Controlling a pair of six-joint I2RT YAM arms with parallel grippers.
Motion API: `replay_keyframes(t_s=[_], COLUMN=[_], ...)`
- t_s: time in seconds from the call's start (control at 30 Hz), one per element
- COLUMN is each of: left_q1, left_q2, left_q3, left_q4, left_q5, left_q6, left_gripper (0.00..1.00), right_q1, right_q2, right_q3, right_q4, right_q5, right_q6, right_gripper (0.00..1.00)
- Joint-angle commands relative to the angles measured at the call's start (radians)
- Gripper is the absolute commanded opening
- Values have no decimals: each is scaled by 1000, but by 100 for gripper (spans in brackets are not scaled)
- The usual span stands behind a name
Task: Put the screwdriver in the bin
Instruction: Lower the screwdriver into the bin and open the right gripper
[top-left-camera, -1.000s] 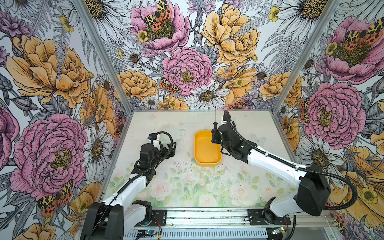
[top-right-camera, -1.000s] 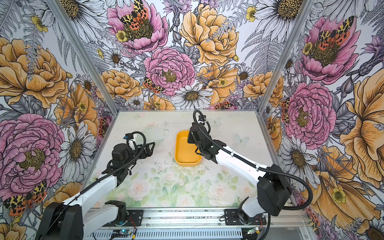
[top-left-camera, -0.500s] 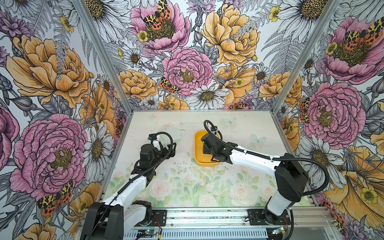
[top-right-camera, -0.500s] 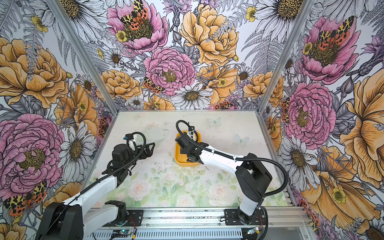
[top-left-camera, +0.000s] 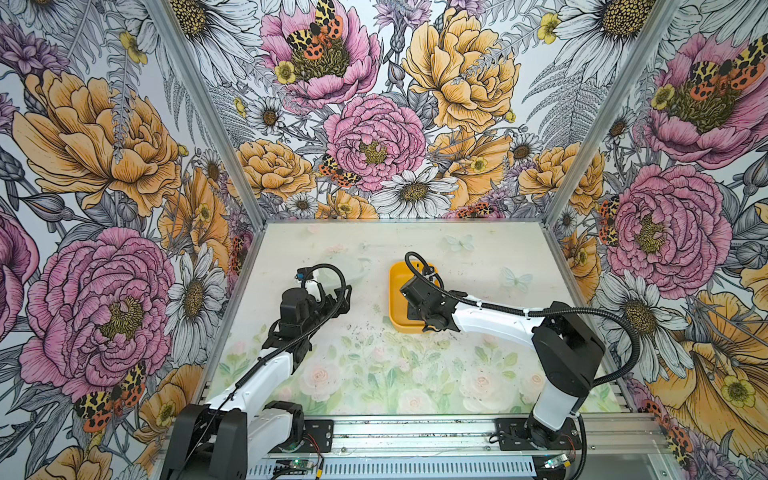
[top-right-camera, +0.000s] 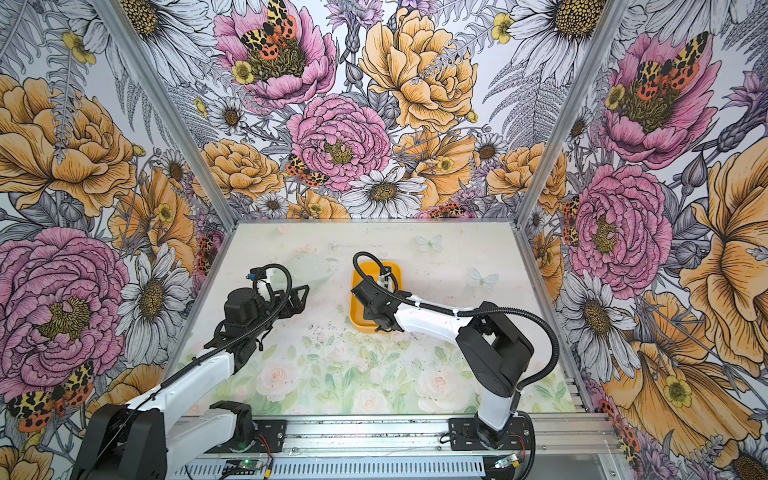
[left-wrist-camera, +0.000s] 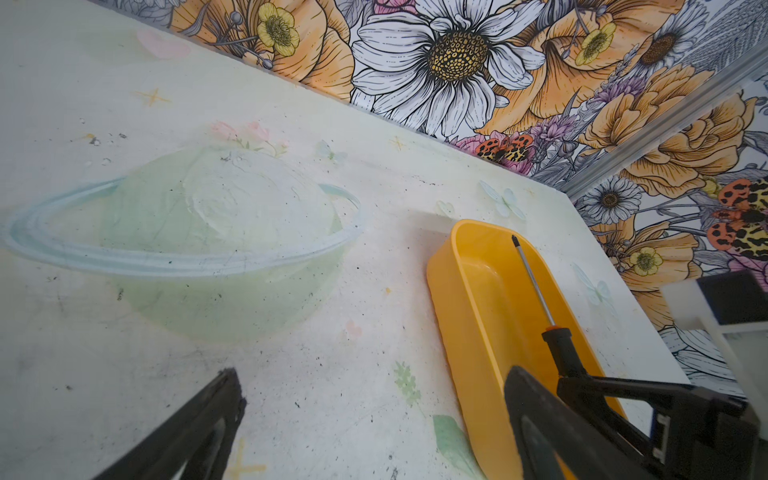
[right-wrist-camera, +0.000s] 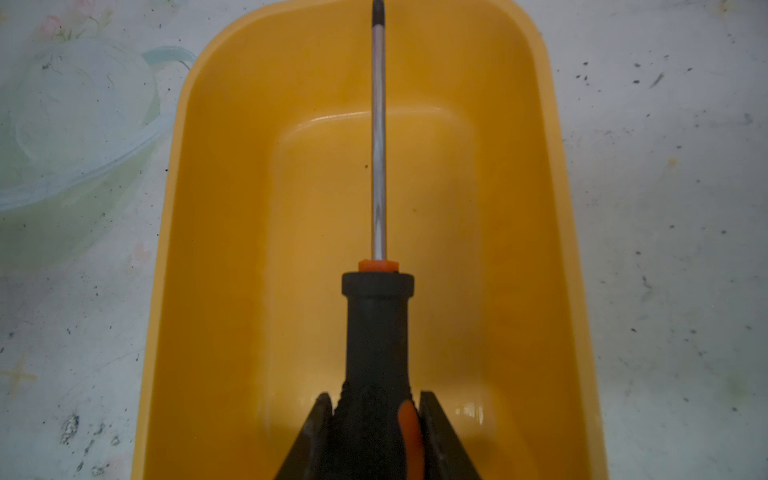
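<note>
The screwdriver (right-wrist-camera: 377, 324) goes down to the bottom of the bin below my right gripper next for release there, as its stem runs lengthwise between the bin's sides.
The bin (top-left-camera: 397, 299) (top-right-camera: 357, 309) is a shallow yellow-orange tray in the middle of the table. In both top views my right wrist covers much of it and hides the screwdriver. In the right wrist view the screwdriver (right-wrist-camera: 377, 324) has a black handle with orange trim and a thin metal shaft. It runs lengthwise above the bin (right-wrist-camera: 232, 249) floor. My right gripper (right-wrist-camera: 376, 401) is shut on its handle. The left wrist view shows the screwdriver (left-wrist-camera: 561, 349) over the bin (left-wrist-camera: 469, 299). My left gripper (top-left-camera: 338, 297) (left-wrist-camera: 374, 374) hangs open and holds nothing, left of the bin.
A pale green planet (left-wrist-camera: 216, 232) is painted on the table mat, left of the bin. Floral walls close in the table on three sides. An aluminium rail (top-left-camera: 415, 432) with both arm bases runs along the front edge.
My right arm has swung left from the bin's far right corner to above the bin. It has come down with the screwdriver, now lying along the bin. The left arm has not moved.
</note>
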Motion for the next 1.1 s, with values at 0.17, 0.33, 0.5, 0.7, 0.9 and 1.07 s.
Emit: replay_keyframes(t_s=[0.17, 0.33, 0.5, 0.7, 0.9, 1.07], left_q1=[-5, -8, -8, -10, -11, -11], left_q2=[17, 26, 36, 44, 47, 48], left_q3=[-11, -6, 2, 4, 2, 2], left_q4=[19, 18, 18, 18, 19, 18], left_q5=[-31, -31, -26, -27, -27, -31], left_q6=[-14, -11, -8, -5, 1, 3], left_gripper=[99, 99, 99, 99, 99, 99], right_q1=[9, 9, 9, 8, 7, 4], right_q2=[47, 78, 109, 143, 161, 164], right_q3=[10, 23, 36, 44, 52, 56], right_q4=[9, 10, 10, 10, 10, 9], right_q5=[-26, -42, -54, -65, -72, -72], right_q6=[12, 12, 11, 11, 10, 5], right_gripper=[0, 0, 0, 0, 0, 5])
